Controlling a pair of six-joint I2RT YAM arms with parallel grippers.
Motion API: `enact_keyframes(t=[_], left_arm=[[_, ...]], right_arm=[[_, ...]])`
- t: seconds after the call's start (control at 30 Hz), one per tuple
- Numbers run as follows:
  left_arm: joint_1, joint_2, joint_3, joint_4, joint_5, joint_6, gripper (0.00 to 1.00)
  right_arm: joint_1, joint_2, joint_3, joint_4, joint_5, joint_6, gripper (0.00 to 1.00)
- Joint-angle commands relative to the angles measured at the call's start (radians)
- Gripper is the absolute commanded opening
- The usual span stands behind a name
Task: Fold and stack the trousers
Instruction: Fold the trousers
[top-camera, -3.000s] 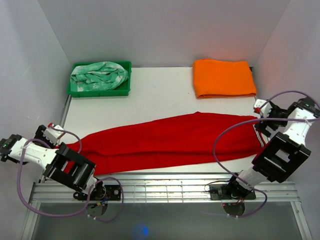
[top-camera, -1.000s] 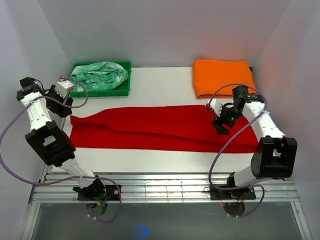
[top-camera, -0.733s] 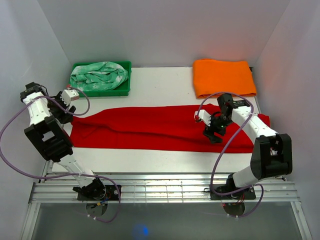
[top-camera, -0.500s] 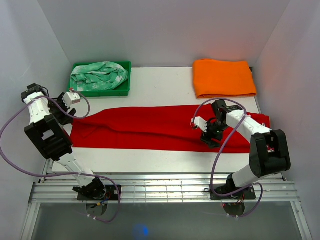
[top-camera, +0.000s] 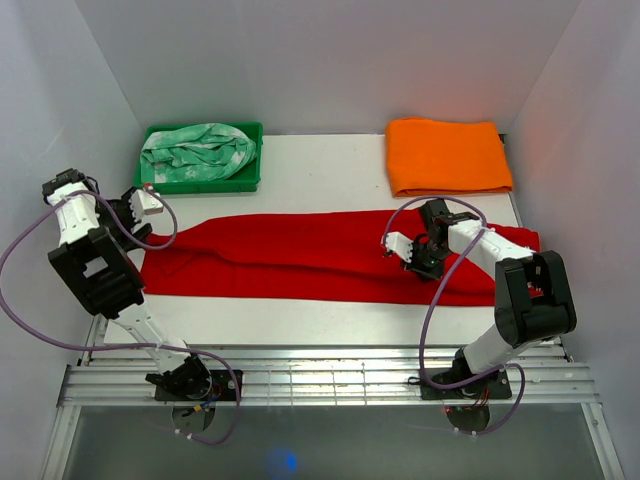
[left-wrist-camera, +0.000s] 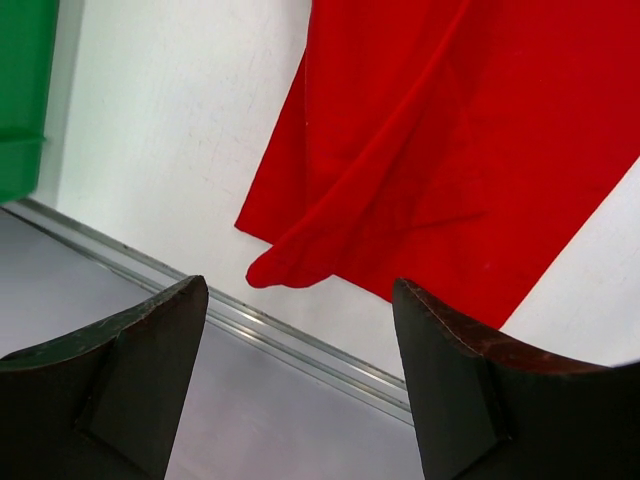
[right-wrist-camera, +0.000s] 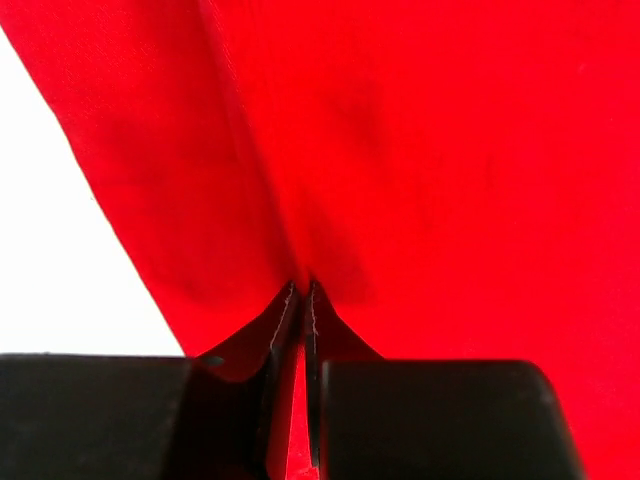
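My left gripper is open, and the end of the rolled trouser leg sticks out toward its fingers. It should move down to the right in the top view and close on the end of the leg.
The red trousers (top-camera: 300, 257) lie stretched out flat across the table from left to right. My right gripper (top-camera: 414, 260) is down on their right part, shut on a pinched fold of the red cloth (right-wrist-camera: 300, 292). My left gripper (top-camera: 140, 228) hovers open just off the left end, over the table's edge. In the left wrist view its two dark fingers (left-wrist-camera: 140, 370) stand wide apart with nothing between them. The trousers' rolled leg end (left-wrist-camera: 290, 268) lies just beyond my left gripper (left-wrist-camera: 298, 292).
A green tray (top-camera: 200, 186) holding mint green and white patterned cloth (top-camera: 197, 150) stands at the back left. A folded orange cloth (top-camera: 447, 155) lies at the back right. A metal rail (left-wrist-camera: 330, 355) runs along the table's left edge, with white walls close on both sides.
My right gripper slid left along the trousers, dropped onto them and closed on a fold. My left gripper came down toward the trousers' left end and stayed open.
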Motion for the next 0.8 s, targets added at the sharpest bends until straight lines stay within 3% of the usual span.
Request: enact_keyframes(t=[0.0,0.4,0.53,0.67,0.7,0.77], left_arm=[[-0.002,-0.014,0.001,-0.103,0.094,0.134,0.85],[-0.061,0.015,-0.039,-0.010,0.045,0.140,0.84],[-0.087,0.045,-0.042,0.016,-0.019,0.113,0.79],[-0.094,0.087,-0.027,-0.002,-0.078,0.109,0.67],[-0.094,0.090,-0.027,-0.004,-0.084,0.109,0.56],[-0.094,0.092,-0.025,-0.004,-0.096,0.105,0.44]], right_arm=[[0.006,-0.025,-0.008,0.012,0.012,0.010,0.08],[0.006,-0.074,0.043,-0.014,-0.028,0.024,0.08],[0.003,-0.087,0.040,-0.009,-0.022,0.017,0.08],[-0.010,-0.087,0.052,-0.006,-0.022,0.015,0.08],[-0.020,-0.088,0.058,-0.004,-0.021,0.017,0.08],[-0.031,-0.087,0.066,-0.003,-0.024,0.021,0.08]])
